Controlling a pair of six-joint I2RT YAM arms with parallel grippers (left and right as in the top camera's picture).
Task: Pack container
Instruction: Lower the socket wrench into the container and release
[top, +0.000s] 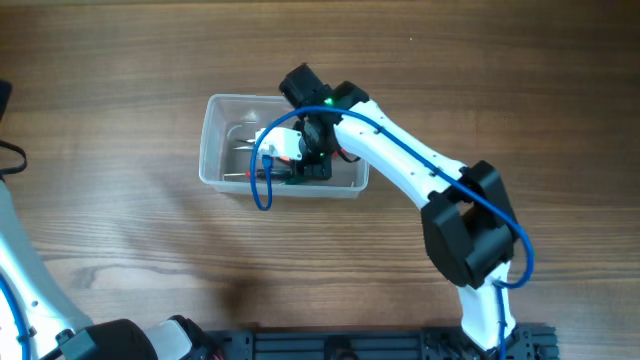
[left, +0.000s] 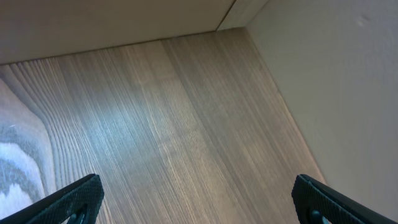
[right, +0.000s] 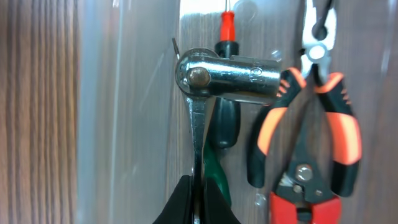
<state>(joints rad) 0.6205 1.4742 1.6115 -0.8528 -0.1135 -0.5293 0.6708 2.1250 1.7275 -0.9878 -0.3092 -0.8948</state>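
Note:
The right gripper carries the wrench down and to the right in the overhead view next, beside the container's near side, before it opens.
The clear plastic container (top: 208, 140) lies on the wooden table left of centre. My right gripper (top: 300, 152) reaches down into it. In the right wrist view the right gripper (right: 198, 194) is shut on the thin metal handle of a chrome ratchet wrench (right: 227, 74), held just above the container floor beside the clear wall (right: 124, 112). A dark green screwdriver (right: 225, 127) lies under the wrench. Orange-and-black pliers (right: 339, 124) lie to its right inside the container. My left gripper (left: 199, 202) is open and empty over bare wood.
A red tool part (right: 298, 210) shows at the bottom edge by the pliers. The left arm (top: 20, 270) sits at the table's front left corner. A pale wall (left: 336, 74) borders the table in the left wrist view.

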